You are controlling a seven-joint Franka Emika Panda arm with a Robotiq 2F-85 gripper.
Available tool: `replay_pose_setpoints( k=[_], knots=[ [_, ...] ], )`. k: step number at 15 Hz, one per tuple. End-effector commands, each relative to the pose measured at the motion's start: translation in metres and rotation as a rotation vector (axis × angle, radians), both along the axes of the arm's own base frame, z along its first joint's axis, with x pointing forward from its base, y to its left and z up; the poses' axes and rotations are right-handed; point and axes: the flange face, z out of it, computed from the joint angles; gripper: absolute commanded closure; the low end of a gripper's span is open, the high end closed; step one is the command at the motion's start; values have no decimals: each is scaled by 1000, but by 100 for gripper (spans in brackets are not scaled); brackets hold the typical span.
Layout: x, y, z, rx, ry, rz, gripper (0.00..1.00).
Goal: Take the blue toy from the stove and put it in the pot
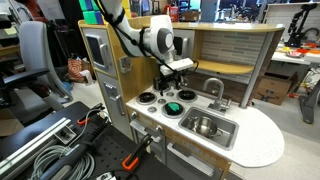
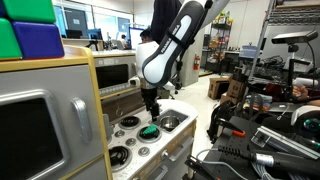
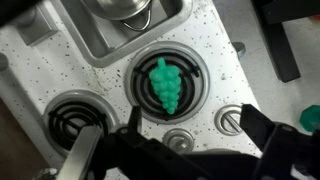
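The toy's end away from the pot is closest to my gripper's open fingers in the wrist view, so my gripper will move down onto that end next.
The bright green-teal toy (image 3: 165, 85) lies on a black burner of the white stove (image 3: 215, 60); it shows in both exterior views (image 1: 172, 107) (image 2: 148, 130). My gripper (image 3: 195, 130) is open and empty, hovering above the stove, just off the toy. Both exterior views show it a little above the toy (image 1: 175, 76) (image 2: 152, 108). The shiny steel pot (image 1: 203, 125) sits inside the sink basin beside the stove. Only its edge shows at the top of the wrist view (image 3: 130, 8).
The rectangular silver sink (image 1: 226, 131) with a faucet (image 1: 213, 90) adjoins the stove. Other burners (image 3: 70, 120) and silver knobs (image 3: 230, 120) surround the toy. A grey microwave (image 2: 115, 75) and cabinet wall stand beside the stove. Cables and clamps (image 1: 60, 150) lie on a black workbench.
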Motion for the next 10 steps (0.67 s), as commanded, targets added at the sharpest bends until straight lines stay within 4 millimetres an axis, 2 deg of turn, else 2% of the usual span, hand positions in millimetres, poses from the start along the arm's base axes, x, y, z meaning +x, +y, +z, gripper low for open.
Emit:
replay_pose_setpoints(
  k=[1,6,10],
  knots=[
    [26,5,-32,10,65,9,0],
    [40,5,-59,-12,123,13,0],
    [47,17,-82,-29,128,22,0]
  ],
)
